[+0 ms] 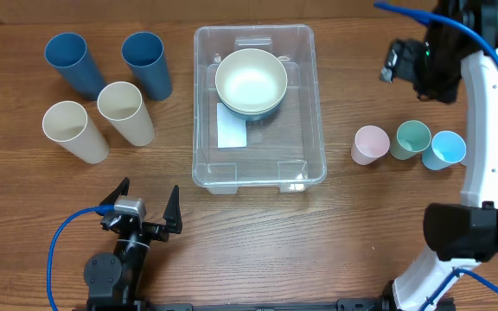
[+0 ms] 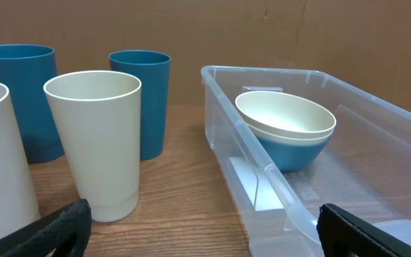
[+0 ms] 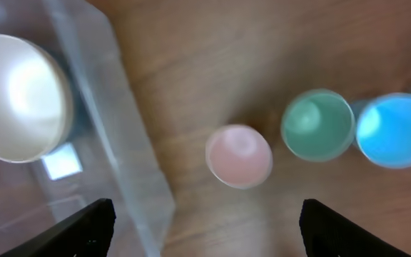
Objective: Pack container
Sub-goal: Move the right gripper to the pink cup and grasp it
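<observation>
My right gripper moves a long way down toward the pink cup's open rim (image 1: 371, 139) (image 3: 239, 156) next, because the cup is on the tabletop far below my raised fingers.
The container (image 1: 204, 104), a large clear plastic bin, stands at the table's middle with a white label (image 1: 232, 130) on its bottom. A cream bowl (image 1: 251, 82) nested in a blue bowl sits in its far half. My left gripper (image 1: 147, 200) is open and empty, low near the front edge, left of the bin. In the left wrist view its jaws (image 2: 205, 232) face the container (image 2: 223, 128) and the bowls (image 2: 285, 121). My right gripper (image 1: 402, 62) is open and empty, high above the table right of the bin. Its wrist view (image 3: 205, 228) looks down on the container (image 3: 130, 164) edge.
Two tall blue cups (image 1: 74, 63) (image 1: 147, 62) and two tall cream cups (image 1: 124, 111) (image 1: 74, 130) stand left of the bin. A small pink cup (image 1: 370, 143), a teal cup (image 1: 411, 139) and a light blue cup (image 1: 446, 149) stand in a row on the right.
</observation>
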### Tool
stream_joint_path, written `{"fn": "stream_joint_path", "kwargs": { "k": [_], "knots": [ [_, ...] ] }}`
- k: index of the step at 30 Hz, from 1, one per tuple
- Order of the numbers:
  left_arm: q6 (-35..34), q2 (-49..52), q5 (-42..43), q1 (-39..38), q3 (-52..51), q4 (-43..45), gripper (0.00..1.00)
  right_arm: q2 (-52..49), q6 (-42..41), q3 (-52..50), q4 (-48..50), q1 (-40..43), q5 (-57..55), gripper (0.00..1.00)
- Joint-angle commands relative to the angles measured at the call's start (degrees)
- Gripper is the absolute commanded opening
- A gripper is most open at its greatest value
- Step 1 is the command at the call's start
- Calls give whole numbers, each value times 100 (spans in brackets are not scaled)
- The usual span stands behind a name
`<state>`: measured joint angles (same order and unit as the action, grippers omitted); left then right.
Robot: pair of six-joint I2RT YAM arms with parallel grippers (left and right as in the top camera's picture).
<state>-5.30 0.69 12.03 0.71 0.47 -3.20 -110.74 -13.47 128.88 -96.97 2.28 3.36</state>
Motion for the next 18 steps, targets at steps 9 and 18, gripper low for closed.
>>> {"fn": "stream_joint_path", "kwargs": {
  "k": [9,18],
  "knots": [
    [149,-44,92,-39,-20,4,100,-85,-551,-3401,1679,85,-232,86],
    [149,-44,92,-39,-20,4,100,-85,-1838,-3482,1832,85,-374,79]
  ]
}}
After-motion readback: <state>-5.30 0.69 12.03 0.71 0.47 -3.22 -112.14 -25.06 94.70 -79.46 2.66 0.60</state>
